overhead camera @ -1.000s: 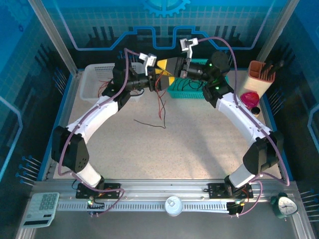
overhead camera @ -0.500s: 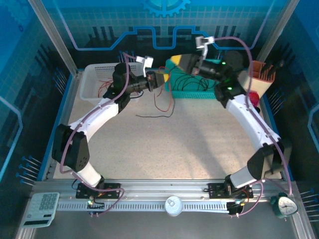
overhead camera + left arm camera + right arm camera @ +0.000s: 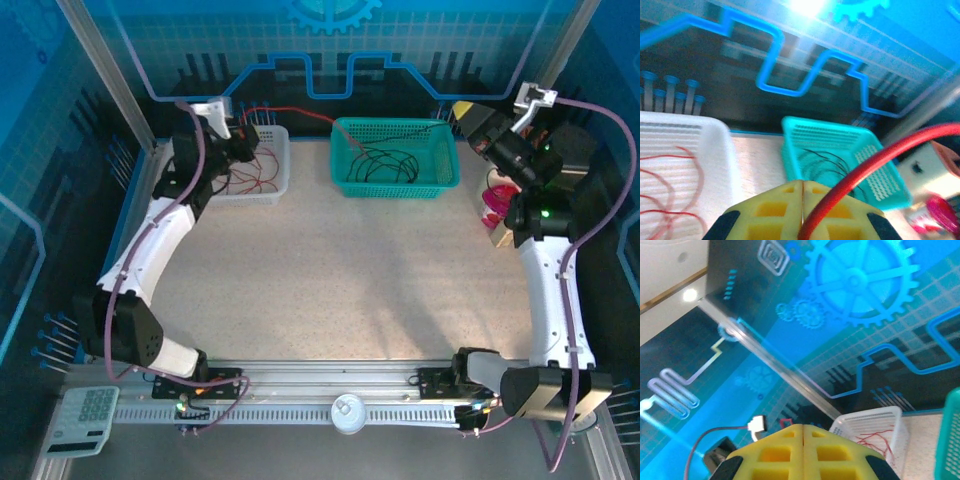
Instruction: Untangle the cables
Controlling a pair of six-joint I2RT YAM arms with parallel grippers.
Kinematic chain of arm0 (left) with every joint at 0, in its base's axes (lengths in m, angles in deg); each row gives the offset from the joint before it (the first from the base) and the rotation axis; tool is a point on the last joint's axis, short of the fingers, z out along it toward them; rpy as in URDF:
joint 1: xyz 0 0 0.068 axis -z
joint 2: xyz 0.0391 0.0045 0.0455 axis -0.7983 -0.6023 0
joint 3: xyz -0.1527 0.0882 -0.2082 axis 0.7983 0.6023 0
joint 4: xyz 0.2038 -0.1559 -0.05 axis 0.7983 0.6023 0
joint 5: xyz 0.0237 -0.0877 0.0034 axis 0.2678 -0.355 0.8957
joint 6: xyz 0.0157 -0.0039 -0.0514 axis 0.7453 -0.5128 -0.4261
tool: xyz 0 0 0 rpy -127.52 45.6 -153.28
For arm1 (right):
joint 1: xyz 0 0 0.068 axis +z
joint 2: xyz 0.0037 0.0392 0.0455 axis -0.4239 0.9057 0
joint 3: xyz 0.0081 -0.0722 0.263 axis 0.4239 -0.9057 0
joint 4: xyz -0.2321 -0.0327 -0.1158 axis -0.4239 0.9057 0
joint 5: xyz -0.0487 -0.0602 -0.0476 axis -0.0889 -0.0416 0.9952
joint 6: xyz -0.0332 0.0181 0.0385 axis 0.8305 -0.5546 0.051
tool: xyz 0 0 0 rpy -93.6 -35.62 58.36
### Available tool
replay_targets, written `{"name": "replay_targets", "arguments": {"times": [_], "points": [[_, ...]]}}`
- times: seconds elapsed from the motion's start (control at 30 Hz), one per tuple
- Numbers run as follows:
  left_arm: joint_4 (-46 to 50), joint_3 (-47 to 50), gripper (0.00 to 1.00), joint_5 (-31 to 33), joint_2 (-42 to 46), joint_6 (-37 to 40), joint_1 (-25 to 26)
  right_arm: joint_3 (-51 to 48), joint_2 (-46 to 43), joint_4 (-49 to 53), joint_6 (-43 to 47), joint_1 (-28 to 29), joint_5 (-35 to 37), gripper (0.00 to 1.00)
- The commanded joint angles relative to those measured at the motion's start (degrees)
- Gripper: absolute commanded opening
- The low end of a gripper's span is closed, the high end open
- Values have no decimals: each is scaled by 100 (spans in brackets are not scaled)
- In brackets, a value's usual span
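Note:
The red cable should go with the other red ones in the white basket, so my left gripper should next move away from the teal basket [image 3: 395, 190]. It should then tilt down over the white basket [image 3: 270, 198] and release the cable.
My left gripper [image 3: 248, 130] hangs over the white basket [image 3: 270, 198] at the back left. It is shut on a red cable [image 3: 300, 113]. In the left wrist view this cable [image 3: 875, 162] rises from the seam of the closed yellow jaws [image 3: 803, 184] and arcs off to the right. From above it runs right, over the teal basket [image 3: 395, 190]. Whether it reaches my right gripper [image 3: 458, 110] I cannot tell. That gripper is raised at the back right, shut, with nothing visible at its jaw seam [image 3: 804, 427]. Red cables [image 3: 250, 175] lie in the white basket and black cables [image 3: 385, 165] in the teal one.
A pink object [image 3: 495, 205] sits behind the right arm at the right edge. A calculator [image 3: 85, 420] and a white round knob [image 3: 348, 412] lie on the front rail. Blue glass walls enclose the table on three sides.
Both arms have swung apart from the middle back, the left to the white basket and the right high to the far right. The cables that hung over the table are gone from it.

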Motion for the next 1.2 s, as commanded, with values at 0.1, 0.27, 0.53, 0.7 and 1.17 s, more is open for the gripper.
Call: {"name": "replay_targets", "arguments": {"times": [0.1,0.27,0.53,0.7,1.17], "points": [[982,-1097,0,914,-493,245,-610,-193,-322,706,264,-496,411,0],[1000,-1702,0,845,-952,146,-923,-139,-418,932,406,-587,364,0],[1051,-2505,0,798,-1628,220,-1128,42,-512,1237,587,-675,224,0],[1080,-2805,0,805,-1949,247,-1226,156,-581,1429,716,-680,193,0],[856,-1992,0,1306,-2302,759,-1342,918,341,1079,1126,717,1156,0]]}}
